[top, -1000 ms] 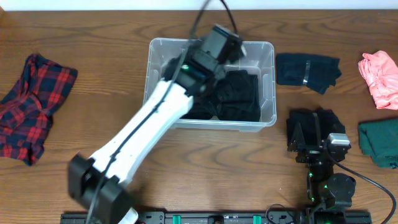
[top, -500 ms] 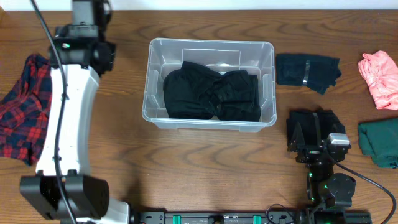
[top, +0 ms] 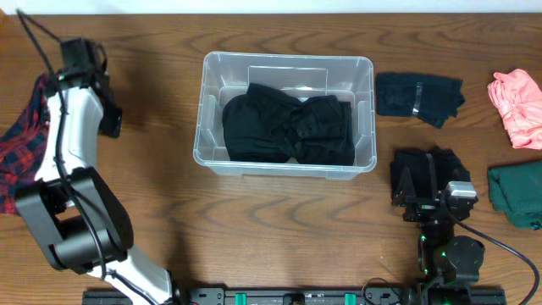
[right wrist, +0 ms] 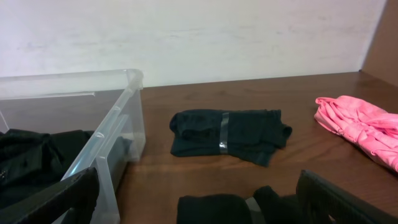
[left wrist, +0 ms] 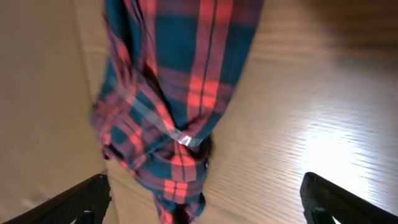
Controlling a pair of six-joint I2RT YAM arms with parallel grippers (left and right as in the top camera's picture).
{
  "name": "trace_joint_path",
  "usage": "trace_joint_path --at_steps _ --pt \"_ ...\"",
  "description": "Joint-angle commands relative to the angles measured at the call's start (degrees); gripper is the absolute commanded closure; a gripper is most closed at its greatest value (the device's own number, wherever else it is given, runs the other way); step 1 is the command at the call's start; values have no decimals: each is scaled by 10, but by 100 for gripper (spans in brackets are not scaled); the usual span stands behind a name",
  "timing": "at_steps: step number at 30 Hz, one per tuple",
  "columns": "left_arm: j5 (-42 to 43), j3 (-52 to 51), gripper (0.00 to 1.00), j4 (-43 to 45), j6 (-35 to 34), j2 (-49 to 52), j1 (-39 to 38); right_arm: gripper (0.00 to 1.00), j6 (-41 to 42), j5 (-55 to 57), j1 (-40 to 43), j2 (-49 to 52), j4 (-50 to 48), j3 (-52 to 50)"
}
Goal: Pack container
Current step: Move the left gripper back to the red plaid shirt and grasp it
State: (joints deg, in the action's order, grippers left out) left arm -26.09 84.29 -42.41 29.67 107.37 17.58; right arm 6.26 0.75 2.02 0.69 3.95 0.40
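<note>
I should next lower my left gripper toward the left in the overhead view, onto the plaid shirt's far part (top: pixel 35 112) (left wrist: pixel 174 140), since its open fingers hang partly over bare table.
The clear plastic container (top: pixel 366 114) stands at the table's middle with black clothes (top: pixel 288 127) lying in it; its corner also shows in the right wrist view (right wrist: pixel 127 112). My left gripper (top: pixel 61 74) is at the far left over a red and blue plaid shirt (top: pixel 21 148). In the left wrist view the jaws (left wrist: pixel 204 186) are wide open and empty, with the plaid shirt (left wrist: pixel 180 81) below them. My right gripper (top: pixel 423 185) rests open over a folded black garment (top: pixel 419 165), which lies between its fingers (right wrist: pixel 196 186).
A dark folded garment with a tape band (top: pixel 419 96) lies right of the container and also shows in the right wrist view (right wrist: pixel 227 134). A pink garment (top: pixel 517 106) and a green one (top: pixel 517 196) lie at the right edge. The plaid shirt lies at the table's left edge.
My left arm has swung from inside the container out to the far left over the plaid shirt. The black clothes stay in the container. The right arm has not moved.
</note>
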Motion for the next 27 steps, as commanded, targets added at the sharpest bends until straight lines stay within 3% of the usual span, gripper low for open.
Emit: trace_joint_path --at_steps 1,7,17,25,27 --pt "-1 -34 2 29 52 26 42 1 -8 3 -2 -3 2 -1" --pt "-1 -44 2 84 98 68 84 1 -8 3 -2 -3 2 -1" --pt "-15 -44 2 160 201 130 92 1 -8 3 -2 -3 2 -1" --pt "-81 -44 3 268 211 175 98 1 -8 3 -2 -3 2 -1" --pt "-83 -44 9 294 211 179 98 1 -8 3 -2 -3 2 -1"
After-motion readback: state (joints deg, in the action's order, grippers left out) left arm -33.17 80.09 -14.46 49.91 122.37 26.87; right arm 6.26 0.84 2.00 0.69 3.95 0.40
